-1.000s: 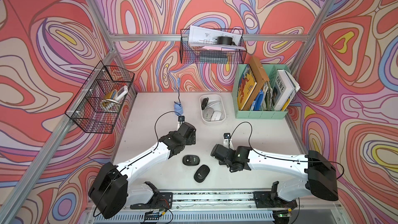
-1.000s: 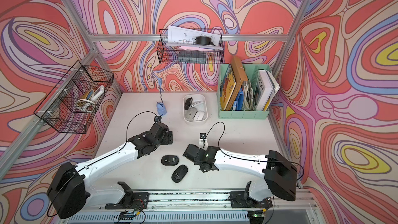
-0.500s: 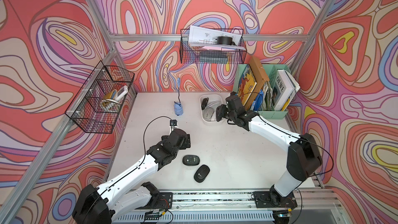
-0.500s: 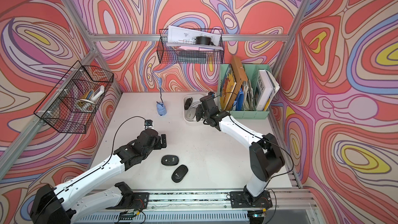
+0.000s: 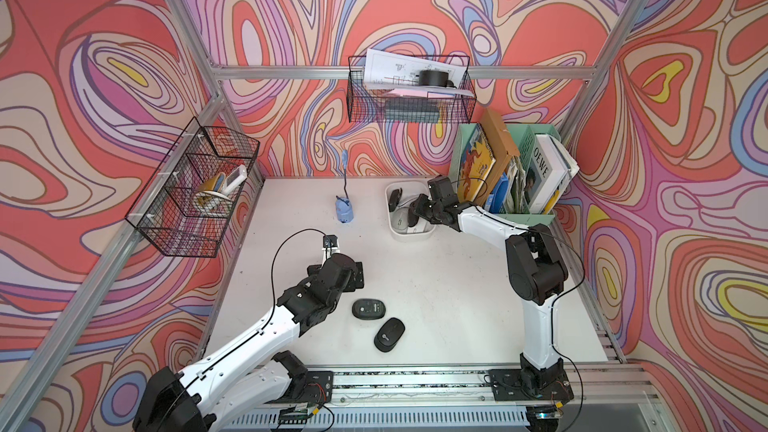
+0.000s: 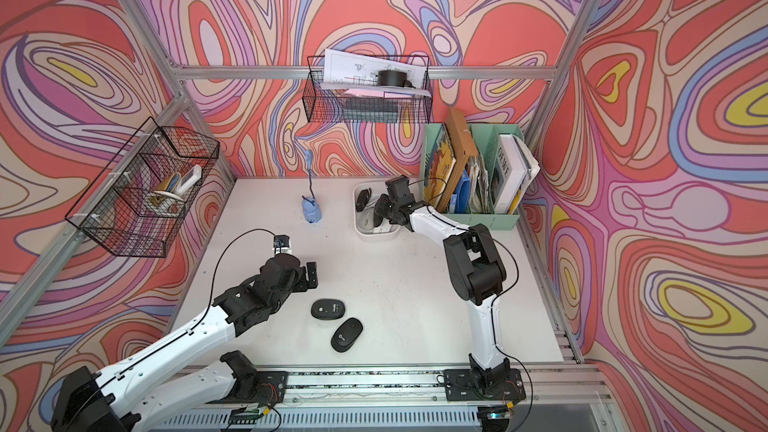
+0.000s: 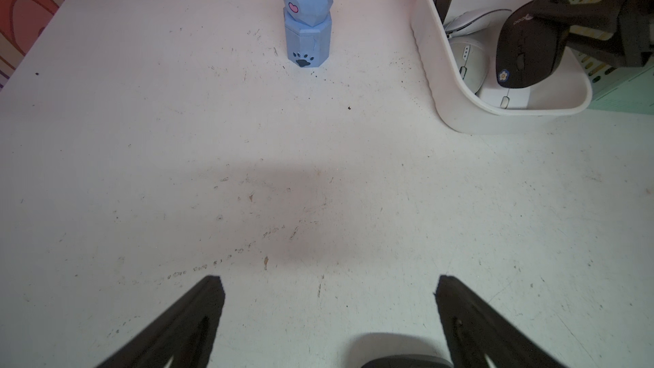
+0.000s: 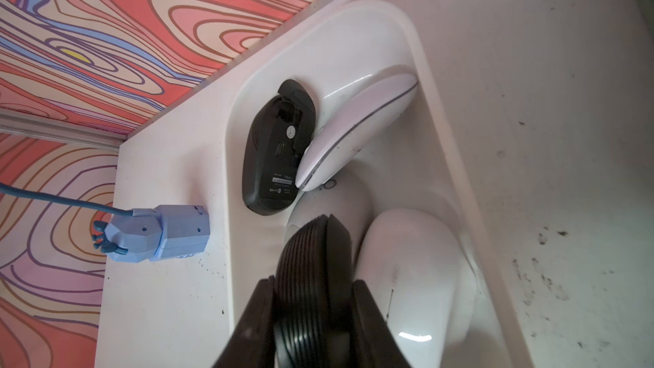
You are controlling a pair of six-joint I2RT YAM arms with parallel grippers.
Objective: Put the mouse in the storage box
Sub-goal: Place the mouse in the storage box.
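I need to keep my right gripper over the white mice [image 8: 354, 129] in the storage box next and open its fingers to release the black mouse, since they lie below it.
My right gripper [image 8: 313, 282] is shut on a black mouse [image 8: 313, 249], held on edge just above the white storage box [image 5: 409, 234] at the back of the table. Inside the box lie an upturned black mouse [image 8: 276, 150] and white mice [image 8: 354, 129]. The left wrist view shows the held mouse [image 7: 523, 54] tilted over the box rim [image 7: 460, 115]. My left gripper [image 7: 327, 279] is open and empty above the table's front left. Beside it two more black mice rest on the table, one upturned [image 5: 368, 308] and one upright [image 5: 389, 334].
A blue figurine [image 5: 345, 211] with a cable stands left of the box. A mint-green file organizer [image 5: 511, 168] full of books is just right of it. Black wire baskets hang on the back wall [image 5: 409, 93] and the left wall [image 5: 195, 197].
My right arm has swung from the front middle of the table to the storage box, carrying the black mouse. My left arm has drawn back toward the front left.
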